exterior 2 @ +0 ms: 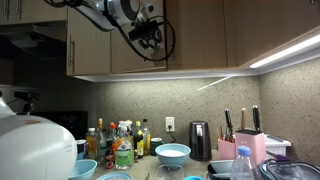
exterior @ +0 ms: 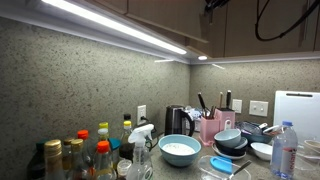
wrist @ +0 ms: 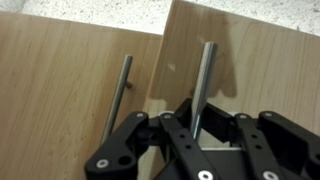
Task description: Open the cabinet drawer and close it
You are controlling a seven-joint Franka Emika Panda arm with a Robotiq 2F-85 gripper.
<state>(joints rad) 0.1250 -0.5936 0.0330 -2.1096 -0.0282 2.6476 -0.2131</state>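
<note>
The handle's lower part is between my gripper's fingers, and its door is only slightly open. I will pull it back to swing the door wide open, then let go.
In the wrist view, the cabinet drawer is a brown wooden door with a slim silver bar handle. Its left edge stands out over the neighbouring door, so it looks slightly ajar. My gripper has a black finger on each side of the bar's lower part and is shut on it. In an exterior view the arm reaches up to the upper cabinets, with the gripper at a door. In an exterior view only the gripper's tip shows at the top edge.
The neighbouring door has its own bar handle. A black cable hangs by the cabinets. On the counter below stand bottles, a kettle, a knife block and bowls. A light strip runs under the cabinets.
</note>
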